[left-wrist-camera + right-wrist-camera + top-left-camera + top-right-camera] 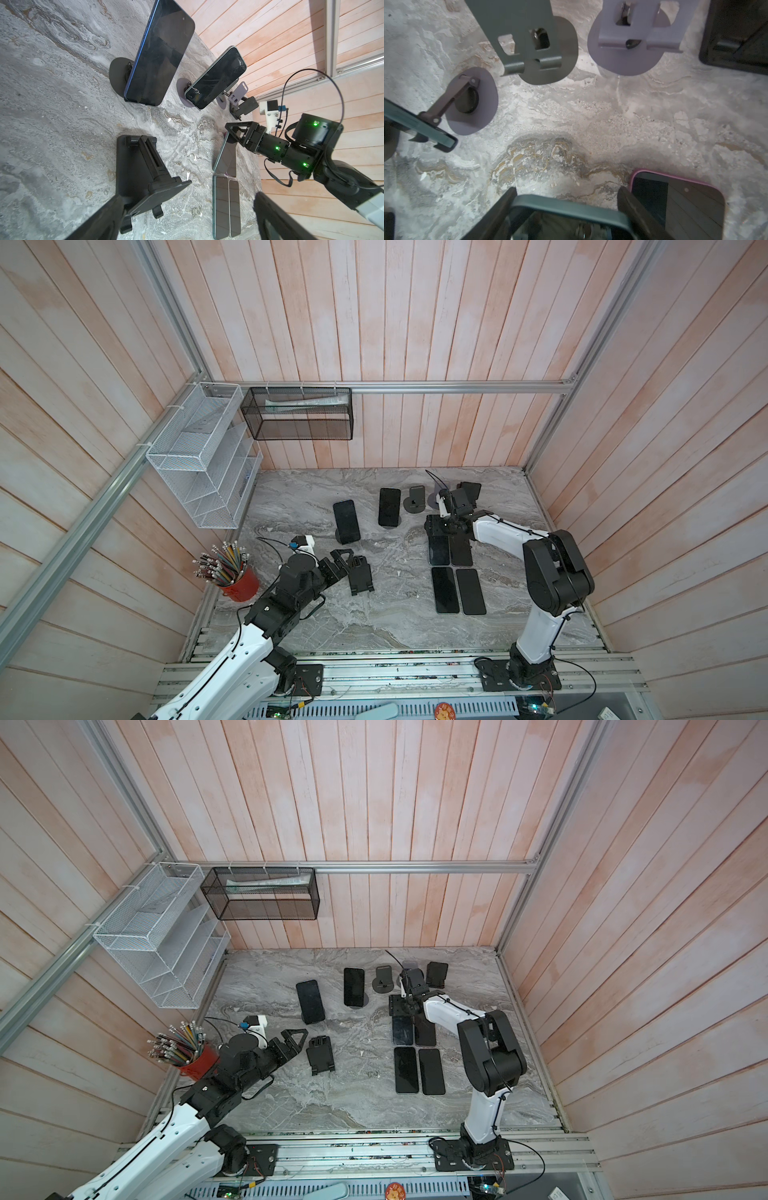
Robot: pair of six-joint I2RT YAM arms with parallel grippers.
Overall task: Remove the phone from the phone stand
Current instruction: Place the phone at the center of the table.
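Note:
The right gripper lowers the phone's still-raised far end onto the bare marble next and releases, since that marble lies just below it, beside the pink-cased phone.
My right gripper (566,193) is shut across the width of a teal-edged phone (571,209). It holds the phone's far end tilted up off the marble, as the left wrist view shows (225,153). In both top views this phone (438,551) sits under the right gripper (441,526), in front of an empty grey phone stand (415,499) and an empty purple stand (633,41). My left gripper (187,207) is open, beside a black folding stand (137,166) that holds nothing.
Two more phones (346,520) (389,507) lean on round-based stands. A pink-cased phone (679,203) lies flat beside the held one, with two flat phones (444,591) (470,592) nearer. A red pencil cup (239,580) stands at the left edge, and wire baskets (199,456) hang on the wall.

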